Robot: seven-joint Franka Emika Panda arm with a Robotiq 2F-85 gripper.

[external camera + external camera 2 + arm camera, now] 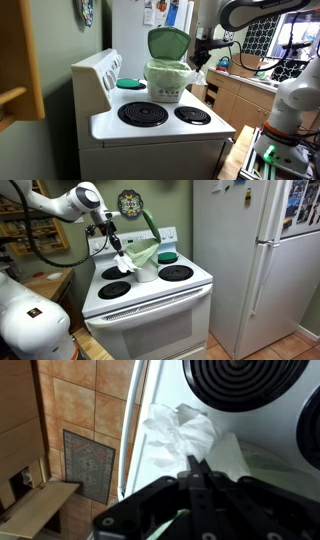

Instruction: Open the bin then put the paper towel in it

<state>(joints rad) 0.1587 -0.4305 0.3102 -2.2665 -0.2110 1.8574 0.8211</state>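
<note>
My gripper lifts up next, carries the paper towel outward over the bin's opening (168, 66) and releases it, since the paper towel dangles beside the bin's rim.
The white bin with a pale-green liner (165, 82) stands around the middle of the white stove top in both exterior views (145, 268), its darker green lid (168, 42) hinged up and open. My gripper (200, 58) hangs just beside the bin's rim, also seen in an exterior view (114, 242). It is shut on the crumpled white paper towel (122, 263), which dangles below the fingers next to the bin (197, 74). In the wrist view the fingertips (197, 463) pinch the paper towel (180, 425) above the stove's edge.
A flat teal disc (130, 83) lies on a back burner. Black coil burners (143, 113) cover the front of the stove. A white fridge (255, 260) stands on one side of the stove, wooden counters (240, 95) on the other.
</note>
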